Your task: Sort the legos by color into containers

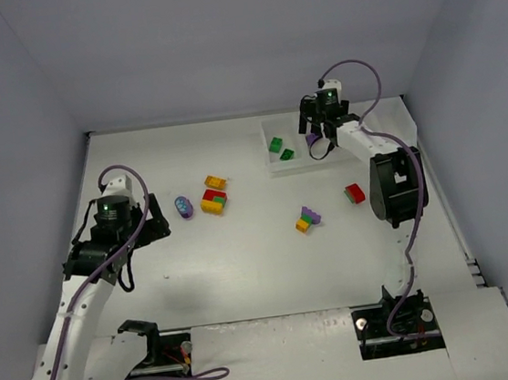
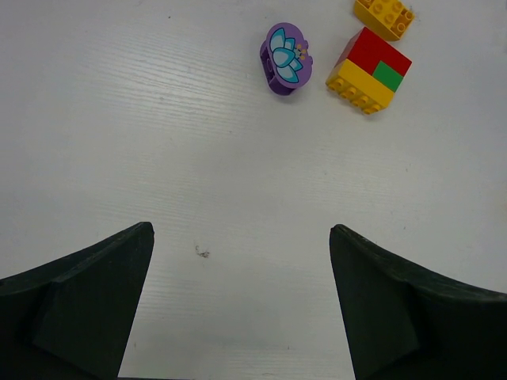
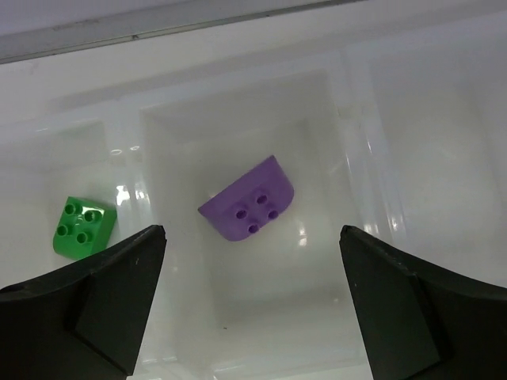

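My left gripper will next go outward, to the right in the top view, and down onto the purple oval piece (image 1: 183, 206) below it, clear of the clump of legos.
My right gripper (image 1: 318, 133) (image 3: 252, 236) hangs open over the white tray of containers (image 1: 272, 167) (image 3: 354, 119). A purple lego (image 3: 247, 202) lies loose in the compartment below it, studs up, touching neither finger. Two green legos (image 1: 275, 144) (image 3: 83, 226) sit in the compartment to the left. My left gripper (image 1: 154, 224) (image 2: 240, 229) is open above bare table, short of a purple oval piece (image 1: 183, 206) (image 2: 285, 57), a yellow-red-green clump (image 1: 213, 201) (image 2: 370, 71) and a yellow lego (image 1: 216, 182) (image 2: 384, 14).
A red lego (image 1: 354, 193) and a purple-green-yellow clump (image 1: 308, 218) lie on the table in front of the tray, near the right arm's elbow. Grey walls close in the table at the back and sides.
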